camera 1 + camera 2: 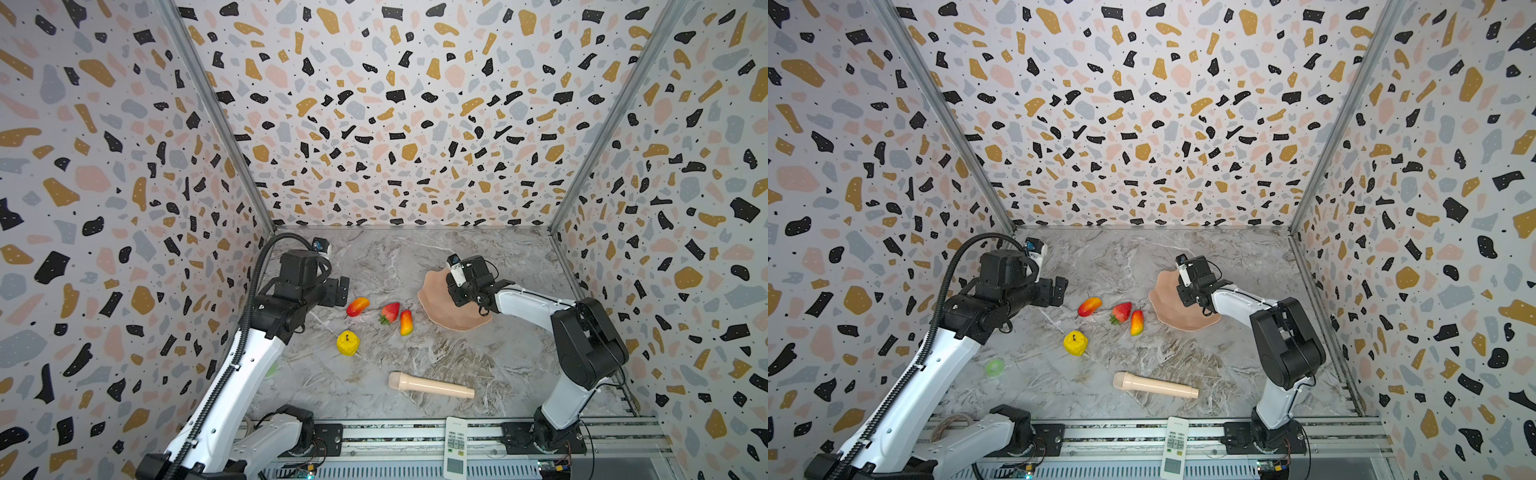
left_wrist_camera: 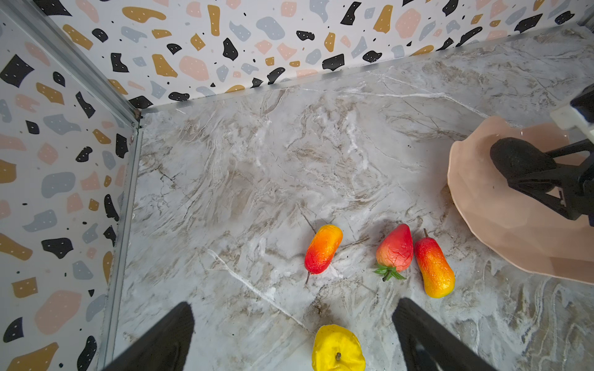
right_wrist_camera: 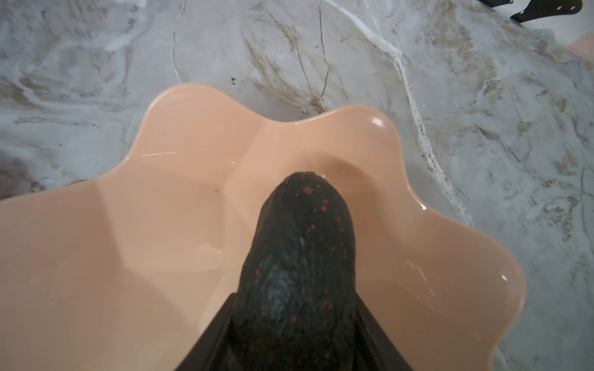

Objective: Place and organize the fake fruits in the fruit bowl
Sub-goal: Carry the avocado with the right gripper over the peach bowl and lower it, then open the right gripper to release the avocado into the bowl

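The empty peach-pink bottom of the bowl lies just below my right gripper, so I will lower the gripper a little more and let go of the near-black avocado (image 3: 299, 250) onto the bowl's inside.
The peach-pink fruit bowl (image 1: 449, 318) (image 3: 144, 225) sits at the right rear of the marble table. My right gripper (image 1: 456, 296) (image 3: 295, 321) is shut on the near-black avocado (image 3: 299, 250) (image 2: 517, 160), holding it low over the bowl's inside. Left of the bowl lie a mango (image 1: 406, 322), the strawberry (image 1: 390, 312) and another mango (image 1: 358, 306). The lumpy yellow fruit (image 1: 348, 343) (image 2: 337, 348) lies nearer the front. My left gripper (image 1: 343, 291) (image 2: 292, 308) hangs open above the table beside the left mango, holding nothing.
A long beige cylinder (image 1: 430, 386) lies toward the front of the table. A white remote (image 1: 455, 446) rests on the front rail. In a top view a small green ring (image 1: 995, 368) shows beside the left arm. Patterned walls close three sides.
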Available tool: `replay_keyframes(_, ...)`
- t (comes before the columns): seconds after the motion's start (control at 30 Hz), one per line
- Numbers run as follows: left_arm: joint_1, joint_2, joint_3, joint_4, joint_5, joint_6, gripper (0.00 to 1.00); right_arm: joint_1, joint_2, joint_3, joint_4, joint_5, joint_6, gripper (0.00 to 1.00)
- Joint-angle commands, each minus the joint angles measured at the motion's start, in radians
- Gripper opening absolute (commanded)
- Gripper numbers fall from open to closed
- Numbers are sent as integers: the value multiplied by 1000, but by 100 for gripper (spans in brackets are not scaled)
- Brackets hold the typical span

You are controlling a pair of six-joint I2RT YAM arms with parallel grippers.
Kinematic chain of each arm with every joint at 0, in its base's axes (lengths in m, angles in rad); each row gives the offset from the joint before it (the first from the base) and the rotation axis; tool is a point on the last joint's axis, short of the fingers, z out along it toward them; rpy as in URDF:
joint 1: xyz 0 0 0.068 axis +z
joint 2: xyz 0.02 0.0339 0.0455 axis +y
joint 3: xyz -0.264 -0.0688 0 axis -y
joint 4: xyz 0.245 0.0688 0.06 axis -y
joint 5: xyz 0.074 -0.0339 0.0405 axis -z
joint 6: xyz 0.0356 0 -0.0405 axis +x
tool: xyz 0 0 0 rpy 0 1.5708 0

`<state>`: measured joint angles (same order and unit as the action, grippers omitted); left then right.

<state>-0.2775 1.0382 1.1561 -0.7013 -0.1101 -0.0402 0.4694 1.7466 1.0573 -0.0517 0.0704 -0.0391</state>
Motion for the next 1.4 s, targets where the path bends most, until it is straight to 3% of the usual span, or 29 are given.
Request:
replay_keyframes(0.0,-1,-13,-12,29,9,11,100,-2,-17,2,-3,46,-17,12)
replay_keyframes(0.27,0,-15,-21,39,16,12,100,6,-76,-78,-19,99,1,13)
replay_keyframes(0.47,-2,-9,-20,45,23,14,100,3,-74,-91,-18,135,-2,22)
replay_keyframes(0.63,-2,-15,-20,39,18,13,99,4,-55,-83,-14,134,-5,38)
replay_keyframes(1.1,-2,-17,-22,40,18,15,100,6,-96,-16,-71,142,-23,68)
replay_keyframes(1.37,-1,-21,-8,31,9,18,100,121,-179,119,-166,169,-79,100)
